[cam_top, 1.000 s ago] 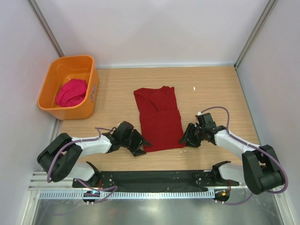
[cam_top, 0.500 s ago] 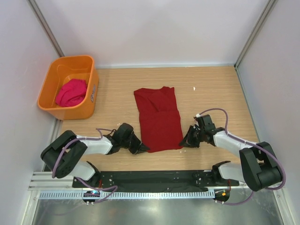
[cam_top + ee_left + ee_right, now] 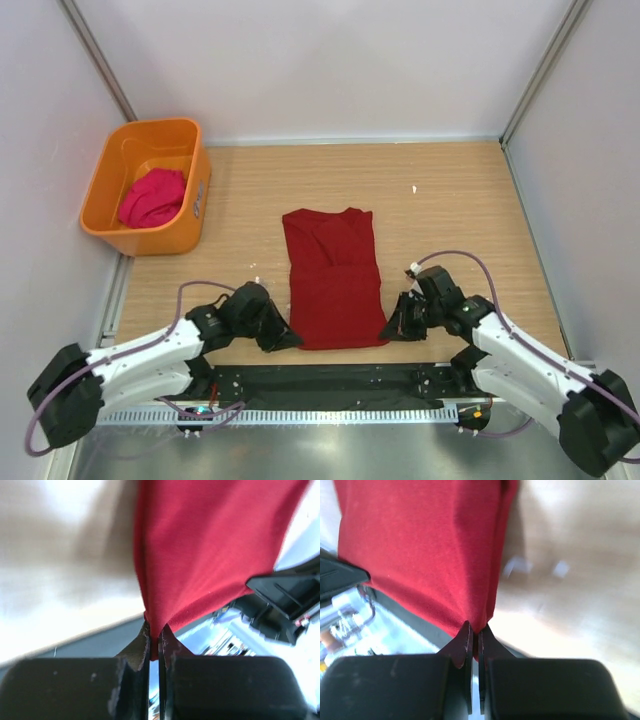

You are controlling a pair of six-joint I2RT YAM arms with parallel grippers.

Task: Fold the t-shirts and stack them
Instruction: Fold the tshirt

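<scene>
My right gripper should next lift the shirt's near folded corner, bring it over the long, flat shirt's far end, since that end lies outward, and let go.
A dark crimson t-shirt (image 3: 335, 280) lies flat and narrow on the wooden table, sleeves folded in, its hem toward the arms. My left gripper (image 3: 291, 339) is shut on the hem's near left corner; the left wrist view shows red cloth (image 3: 210, 545) pinched between the jaws of that gripper (image 3: 155, 635). My right gripper (image 3: 388, 331) is shut on the hem's near right corner, and the same cloth (image 3: 420, 550) runs into the closed jaws of this gripper (image 3: 475, 632) in the right wrist view. A magenta-pink t-shirt (image 3: 152, 197) lies bunched in the orange tub (image 3: 192, 222).
The orange tub stands at the table's far left beside the left wall. A black base strip (image 3: 330, 380) and a metal rail run along the near edge, just below the shirt's hem. White walls close in on three sides.
Both grippers closed on the hem's corners. Both arms then drew back toward the near edge, dragging the crimson shirt a little nearer and stretching its hem.
</scene>
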